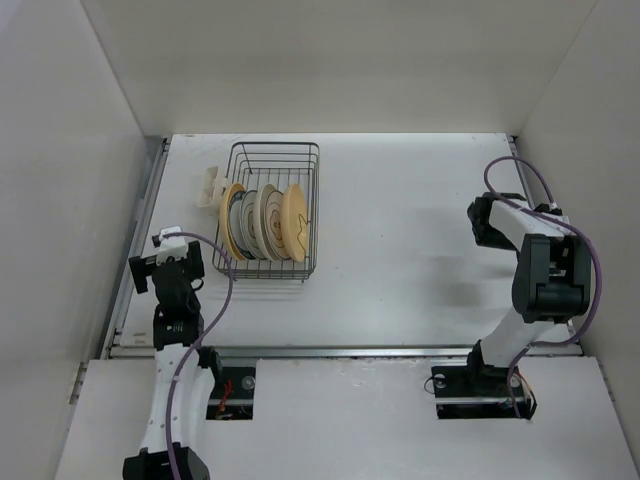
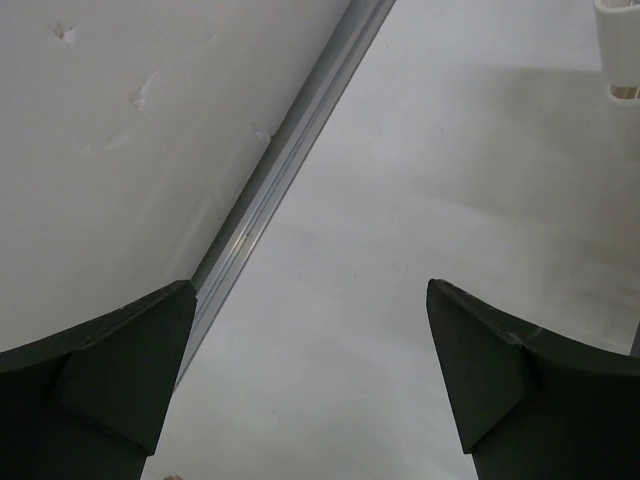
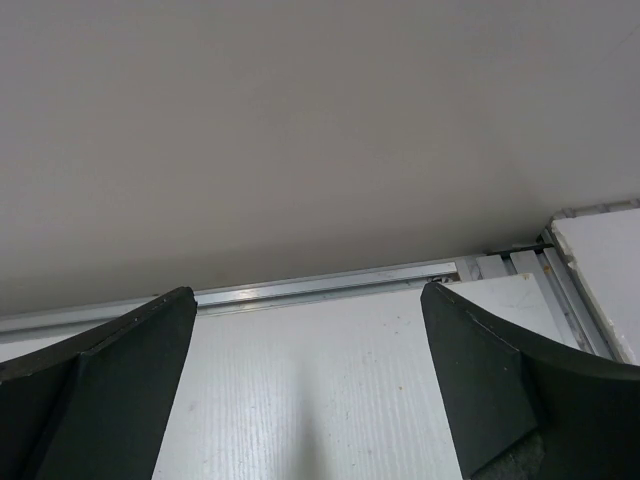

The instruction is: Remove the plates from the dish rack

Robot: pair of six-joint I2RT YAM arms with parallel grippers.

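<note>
My left gripper is to swing outward over the rack (image 1: 275, 155) next. The row ends with a tan plate by the white plastic piece, so my left gripper should go onto that plate's far rim (image 1: 234, 187).
The dish rack (image 1: 275, 155), a dark wire basket, stands at the back left of the table. Several plates (image 1: 266, 222) stand on edge in its near half: tan ones at each end, white ones with dark rings between. My left gripper (image 1: 168, 243) is open and empty near the table's left edge, left of the rack and apart from it; its wrist view shows only bare table between the fingers (image 2: 310, 300). My right gripper (image 1: 482, 218) is open and empty at the far right, well away from the rack; its wrist view shows table and wall (image 3: 305, 300).
A small white plastic piece (image 1: 209, 186) lies just left of the rack, also at the top right of the left wrist view (image 2: 620, 50). Metal rails run along the left edge (image 2: 270, 190) and right edge. White walls enclose the table.
</note>
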